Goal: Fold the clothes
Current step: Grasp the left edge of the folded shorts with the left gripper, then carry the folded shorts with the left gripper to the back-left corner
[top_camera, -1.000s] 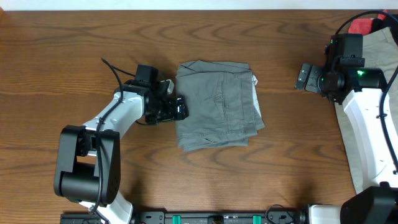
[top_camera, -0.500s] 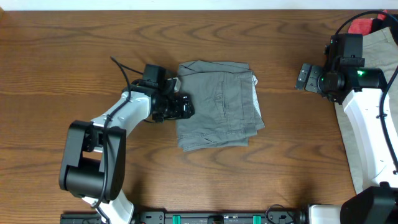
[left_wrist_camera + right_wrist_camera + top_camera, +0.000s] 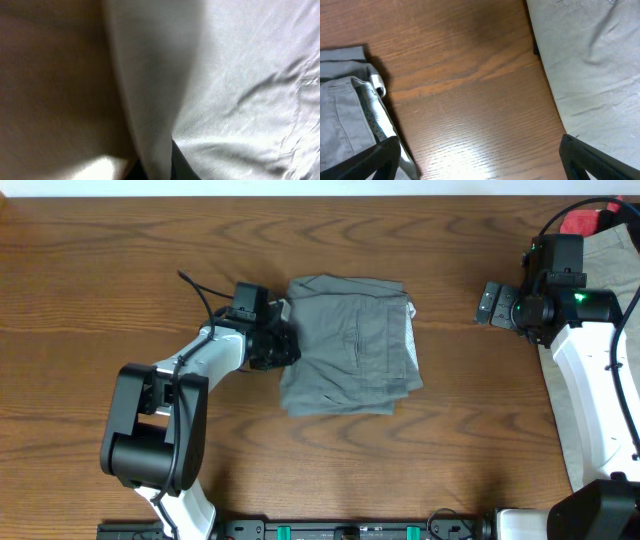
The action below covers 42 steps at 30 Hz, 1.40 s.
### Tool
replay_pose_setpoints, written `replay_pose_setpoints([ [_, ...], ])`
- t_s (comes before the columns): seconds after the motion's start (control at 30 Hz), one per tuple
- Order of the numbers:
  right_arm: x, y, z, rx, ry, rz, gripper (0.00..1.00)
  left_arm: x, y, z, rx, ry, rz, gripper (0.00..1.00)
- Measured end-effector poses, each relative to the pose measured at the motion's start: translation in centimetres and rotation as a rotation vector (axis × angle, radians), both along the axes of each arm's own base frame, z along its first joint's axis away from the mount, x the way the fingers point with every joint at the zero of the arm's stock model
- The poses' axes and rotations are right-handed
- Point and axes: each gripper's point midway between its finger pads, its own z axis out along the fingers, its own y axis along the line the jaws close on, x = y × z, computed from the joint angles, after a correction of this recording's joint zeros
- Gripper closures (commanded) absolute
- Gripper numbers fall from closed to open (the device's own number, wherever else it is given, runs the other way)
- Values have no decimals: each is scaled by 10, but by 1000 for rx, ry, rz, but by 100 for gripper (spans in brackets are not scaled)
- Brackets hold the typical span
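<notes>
I need to drag the grey shorts outward and to the left in the overhead view next with my left gripper, to bare wood at the table's far corner [image 3: 132, 260], and release the fold.
The grey shorts [image 3: 355, 345] lie folded into a rough rectangle at the table's middle. My left gripper [image 3: 285, 346] is at their left edge, shut on a fold of the grey cloth [image 3: 155, 100], which fills the left wrist view. The beige shorts [image 3: 612, 260] lie at the far right, partly under the right arm, and show as pale cloth [image 3: 590, 65] in the right wrist view. My right gripper [image 3: 492, 303] hovers open over bare wood between the two pairs, nothing between its fingertips [image 3: 370, 160]. The grey shorts' right edge [image 3: 345, 110] shows at that view's left.
A red object [image 3: 580, 221] sits at the top right corner behind the right arm. The brown wooden table [image 3: 120, 270] stretches left of the grey shorts and shows again between the two pairs [image 3: 470, 75].
My left gripper moved right onto the grey shorts' left edge and shut on the cloth. The shorts' lower left corner shifted slightly. The right arm stayed still.
</notes>
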Motion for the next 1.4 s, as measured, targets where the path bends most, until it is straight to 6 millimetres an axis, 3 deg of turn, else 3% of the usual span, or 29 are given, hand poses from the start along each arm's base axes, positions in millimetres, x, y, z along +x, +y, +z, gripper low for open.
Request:
replay_pose_setpoints([
  [0.1,0,0,0,0,0,0,1,18,10,5,-18,-49,54,94],
  [0.23,0,0,0,0,0,0,1,48,45,12,-28,-104,211,94],
  [0.33,0,0,0,0,0,0,1,69,91,14,-1,-124,400,94],
  [0.5,0,0,0,0,0,0,1,87,197,17,57,-159,759,94],
  [0.63,0,0,0,0,0,0,1,78,277,19,66,-159,1013,94],
  [0.73,0,0,0,0,0,0,1,59,328,17,34,-116,1220,94],
  [0.87,0,0,0,0,0,0,1,34,370,14,-24,-61,1402,94],
  [0.97,0,0,0,0,0,0,1,25,380,12,-59,-31,1456,94],
  [1.1,0,0,0,0,0,0,1,30,371,12,-82,-23,1448,94],
  [1.4,0,0,0,0,0,0,1,84,343,21,-136,-194,1331,94],
])
